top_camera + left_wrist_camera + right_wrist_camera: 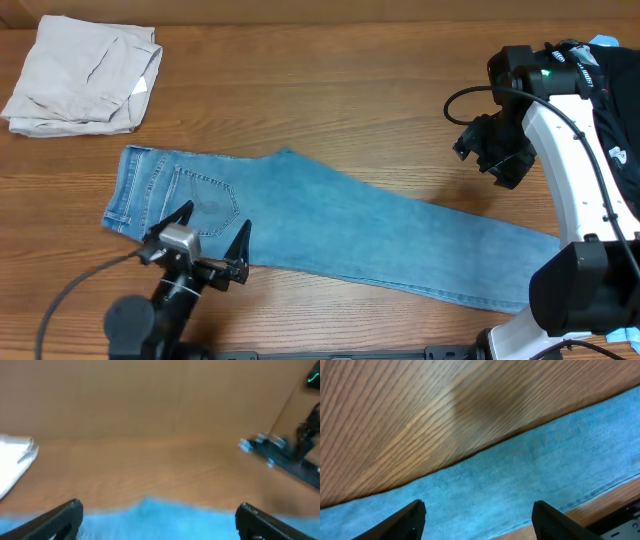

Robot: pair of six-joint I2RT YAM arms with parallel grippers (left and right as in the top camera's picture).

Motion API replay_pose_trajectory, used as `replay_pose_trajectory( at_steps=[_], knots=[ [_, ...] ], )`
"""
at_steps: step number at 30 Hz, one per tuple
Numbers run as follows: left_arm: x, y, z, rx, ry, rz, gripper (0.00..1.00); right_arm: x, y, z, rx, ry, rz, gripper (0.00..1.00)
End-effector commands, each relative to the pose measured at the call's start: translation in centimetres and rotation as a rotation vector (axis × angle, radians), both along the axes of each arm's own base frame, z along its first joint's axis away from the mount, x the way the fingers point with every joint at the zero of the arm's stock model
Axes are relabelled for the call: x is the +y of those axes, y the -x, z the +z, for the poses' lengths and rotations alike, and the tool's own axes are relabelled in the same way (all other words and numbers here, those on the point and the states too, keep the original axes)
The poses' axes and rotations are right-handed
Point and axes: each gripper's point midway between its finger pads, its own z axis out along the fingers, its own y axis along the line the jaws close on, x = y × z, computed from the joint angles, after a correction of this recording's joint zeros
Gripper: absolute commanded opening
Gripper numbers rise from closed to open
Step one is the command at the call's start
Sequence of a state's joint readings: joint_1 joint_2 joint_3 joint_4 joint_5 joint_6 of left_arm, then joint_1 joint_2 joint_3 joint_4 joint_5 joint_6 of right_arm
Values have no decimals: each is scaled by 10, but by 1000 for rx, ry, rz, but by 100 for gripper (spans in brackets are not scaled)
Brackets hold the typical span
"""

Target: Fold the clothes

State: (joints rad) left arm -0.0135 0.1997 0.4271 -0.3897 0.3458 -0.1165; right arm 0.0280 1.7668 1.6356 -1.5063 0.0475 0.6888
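Note:
The left gripper tilts down and lowers to the waistband end by the pocket next, since the jeans point(330, 225) lie flat while my fingertips point outward.
Light blue jeans point(330, 225) lie flat on the wooden table, folded lengthwise, waistband at the left and legs running to the lower right. My left gripper point(212, 235) is open and empty, over the back pocket near the waist; the left wrist view shows blurred denim point(160, 522) between its fingers point(160, 517). My right gripper point(490, 150) hangs above bare table beyond the leg section, open and empty; its wrist view shows a denim band point(530, 480) beneath its spread fingers point(480, 520).
A folded pale grey garment point(85, 75) lies at the table's far left corner, also showing in the left wrist view point(15, 457). The right arm's white base point(580, 220) stands at the front edge, right of centre.

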Motion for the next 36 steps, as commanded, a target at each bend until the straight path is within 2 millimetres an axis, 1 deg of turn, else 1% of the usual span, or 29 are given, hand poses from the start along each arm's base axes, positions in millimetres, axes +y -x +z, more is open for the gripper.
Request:
replay_pose_trajectory(
  at_steps=[1, 4, 7, 10, 11, 12, 14, 17, 19, 21, 23, 25, 26, 27, 28, 29, 30, 31, 32, 33, 36],
  knots=[
    [11, -15, 5, 148, -122, 43, 100, 2, 8, 30, -91, -15, -21, 72],
    [13, -34, -8, 370, -200, 19, 100, -2, 20, 49, -133, 3, -18, 73],
    [13, -59, -20, 556, -250, -24, 100, -3, 35, 60, -138, 10, -18, 74],
    [13, -83, -36, 709, -275, -57, 100, -2, 46, 63, -123, 10, -9, 72],
    [12, -94, -45, 764, -274, -65, 100, -1, 48, 62, -115, 11, -2, 71],
    [12, -100, -52, 805, -274, -70, 100, 1, 51, 59, -104, 11, 13, 70],
    [12, -110, -70, 897, -274, -82, 100, 5, 57, 50, -72, 11, 33, 70],
    [13, -119, -95, 992, -279, -88, 100, 10, 63, 29, -28, 8, 53, 66],
    [20, -123, -112, 1038, -307, -63, 100, 17, 65, 10, -9, -15, 62, 61],
    [31, -126, -128, 1080, -350, -14, 100, 22, 68, -10, 12, -48, 62, 59],
    [40, -129, -138, 1103, -386, 25, 100, 28, 70, -27, 23, -87, 58, 55],
    [43, -133, -147, 1114, -399, 40, 100, 34, 72, -44, 29, -124, 52, 45],
    [44, -135, -151, 1119, -397, 40, 86, 35, 73, -52, 30, -139, 50, 39],
    [45, -137, -155, 1124, -394, 45, 56, 37, 75, -60, 31, -145, 37, 34],
    [48, -139, -161, 1135, -385, 55, 41, 37, 77, -67, 35, -145, 18, 26],
    [50, -141, -166, 1150, -371, 69, 29, 36, 79, -73, 40, -144, 1, 19],
    [53, -141, -171, 1165, -360, 81, 19, 37, 80, -78, 42, -148, -3, 15],
    [56, -141, -178, 1186, -346, 92, 12, 38, 82, -82, 46, -155, -6, 8],
    [60, -140, -185, 1211, -333, 106, 8, 40, 86, -86, 55, -166, -19, 4],
    [63, -139, -191, 1232, -324, 115, 4, 42, 88, -90, 60, -178, -22, 4],
    [73, -135, -209, 1297, -291, 148, 4, 44, 95, -102, 76, -193, -25, 4]
  ],
)
